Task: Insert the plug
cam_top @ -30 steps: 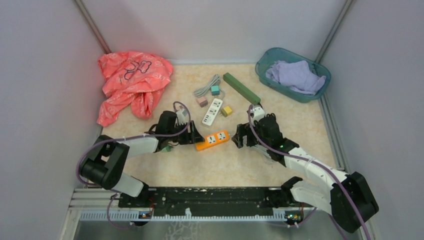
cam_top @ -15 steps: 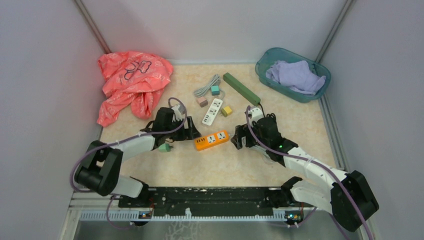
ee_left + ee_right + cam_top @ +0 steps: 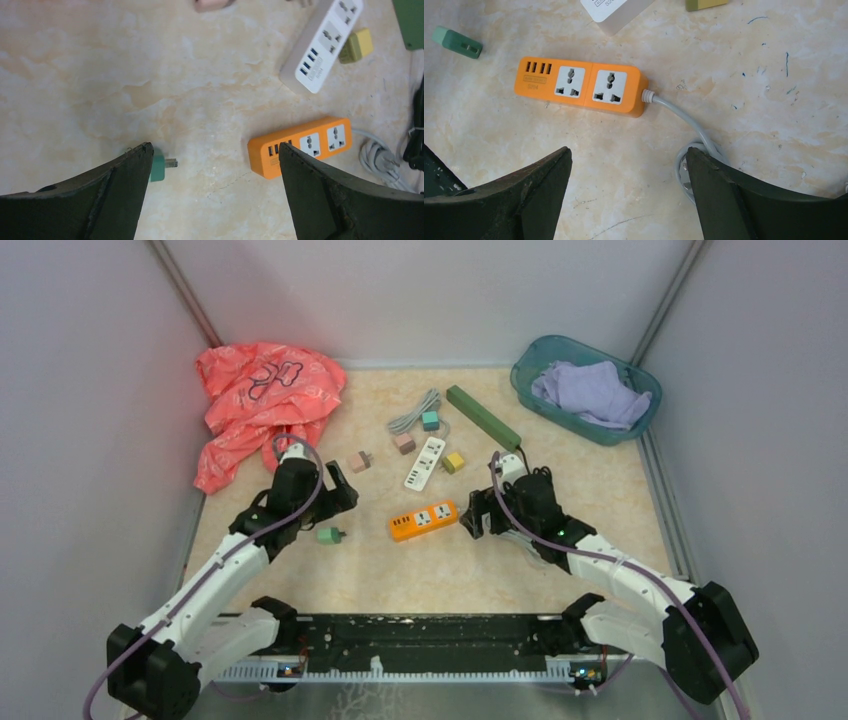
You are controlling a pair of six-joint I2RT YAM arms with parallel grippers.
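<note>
My left gripper goes back down next and turns its fingers astride the plug's green body (image 3: 327, 536) (image 3: 157, 169), because the plug's pins point from one finger toward the other.
An orange power strip (image 3: 424, 519) lies flat in the middle of the table, sockets up, its grey cable (image 3: 689, 125) coiled at its right end. It also shows in the left wrist view (image 3: 300, 147) and the right wrist view (image 3: 581, 86). A small green plug (image 3: 328, 535) lies on its side to the left of the strip, prongs towards it (image 3: 159, 167) (image 3: 456, 42). My left gripper (image 3: 343, 498) (image 3: 215, 147) is open and empty, above and between plug and strip. My right gripper (image 3: 478, 518) (image 3: 628, 151) is open and empty beside the strip's cable end.
A white power strip (image 3: 425, 462), a yellow plug (image 3: 455, 462), two pink plugs (image 3: 358, 462) (image 3: 404, 443), a teal plug (image 3: 430, 420) and a long green strip (image 3: 483, 417) lie behind. A pink cloth (image 3: 262, 405) is back left, a teal basket (image 3: 522, 375) back right.
My left arm has drawn back to the left, away from the orange strip. The green plug stays lying on the table. The right arm has barely moved.
</note>
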